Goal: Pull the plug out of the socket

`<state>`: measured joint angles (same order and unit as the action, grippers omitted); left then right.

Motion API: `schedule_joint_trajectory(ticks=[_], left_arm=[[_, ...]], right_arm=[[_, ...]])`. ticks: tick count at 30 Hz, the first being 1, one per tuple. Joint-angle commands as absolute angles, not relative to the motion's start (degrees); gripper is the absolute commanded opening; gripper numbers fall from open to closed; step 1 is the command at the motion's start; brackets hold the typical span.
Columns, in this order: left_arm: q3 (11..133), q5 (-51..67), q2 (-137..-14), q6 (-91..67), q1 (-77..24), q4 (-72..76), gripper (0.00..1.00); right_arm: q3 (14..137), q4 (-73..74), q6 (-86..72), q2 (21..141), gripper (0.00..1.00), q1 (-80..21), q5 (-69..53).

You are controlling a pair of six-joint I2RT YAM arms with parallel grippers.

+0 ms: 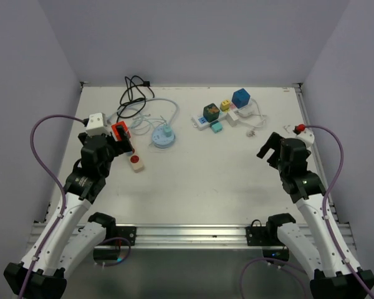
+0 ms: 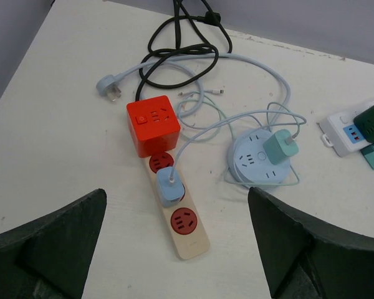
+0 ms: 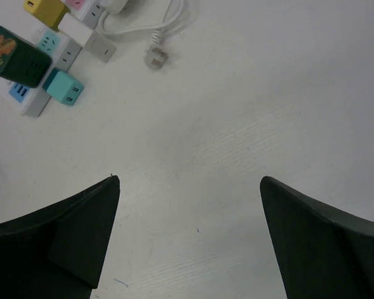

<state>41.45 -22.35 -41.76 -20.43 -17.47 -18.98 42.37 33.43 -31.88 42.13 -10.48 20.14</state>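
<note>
My right gripper is above only bare table, so I will move it toward the left in the top view and lower it around the beige power strip.
A cream power strip [image 2: 188, 240] with red sockets lies on the table and also shows in the top view [image 1: 136, 161]. A light blue plug [image 2: 171, 186] sits in its middle socket, with a pale cable leading off it. A red cube adapter [image 2: 153, 126] sits at the strip's far end. My left gripper [image 2: 176, 190] is open and empty above the strip, one finger on each side of the blue plug and apart from it. In the top view the left gripper [image 1: 115, 147] hangs over the strip. My right gripper [image 3: 188, 179] is open and empty over bare table at the right [image 1: 271, 147].
A round blue socket hub [image 2: 255, 163] with a teal plug [image 2: 277, 147] lies right of the strip. A coiled black cable [image 2: 181, 47] and a loose grey plug [image 2: 109, 87] lie behind. A white strip [image 3: 34, 103] with coloured adapters and a loose white plug [image 3: 156, 58] sit at the back right.
</note>
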Motion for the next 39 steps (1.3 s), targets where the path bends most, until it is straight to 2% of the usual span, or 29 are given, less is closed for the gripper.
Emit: schedule_joint_trajectory(ticks=[1,8,9,12,14,19,22,25,33,39], left_arm=[[42.9,-23.2,-41.4,-21.2,-17.1,-19.1,1.0],[42.7,-23.8,-39.6,-21.1,-17.1,-18.7,1.0],[42.7,-24.0,-39.5,-21.1,-17.1,-18.7,1.0],[43.4,-24.9,-39.2,-21.5,-17.1,-19.6,1.0],[43.6,-25.6,-38.7,-21.7,-17.1,-19.9,1.0],[43.5,-29.0,-36.0,-22.6,-17.0,-20.3,1.0],[43.6,-32.2,-34.7,-23.4,-17.0,-21.1,1.0],[43.8,-34.6,-33.7,-23.8,-17.0,-21.5,1.0],[45.1,-38.0,-30.2,-24.4,-16.4,-22.9,1.0],[44.5,-39.9,-26.8,-24.5,-16.0,-22.3,1.0]], right_arm=[[42.6,31.8,-33.2,39.6,0.99,-10.4,20.5],[37.6,19.2,-24.4,37.4,0.99,-10.5,-3.6],[37.2,17.2,-23.7,37.5,0.99,-10.4,-12.0],[36.8,11.1,-23.8,41.6,0.99,-12.6,-22.3],[39.5,12.6,-22.3,45.7,0.99,-19.6,-20.3],[43.8,9.5,-19.4,52.5,0.99,-38.1,-4.5],[49.5,6.9,-17.5,60.9,0.99,-51.9,5.5],[55.7,3.6,-16.1,71.4,0.99,-58.4,12.1],[73.7,-2.0,-15.7,99.9,0.99,-62.3,14.3],[88.0,-1.3,-16.9,112.5,0.99,-62.3,12.2]])
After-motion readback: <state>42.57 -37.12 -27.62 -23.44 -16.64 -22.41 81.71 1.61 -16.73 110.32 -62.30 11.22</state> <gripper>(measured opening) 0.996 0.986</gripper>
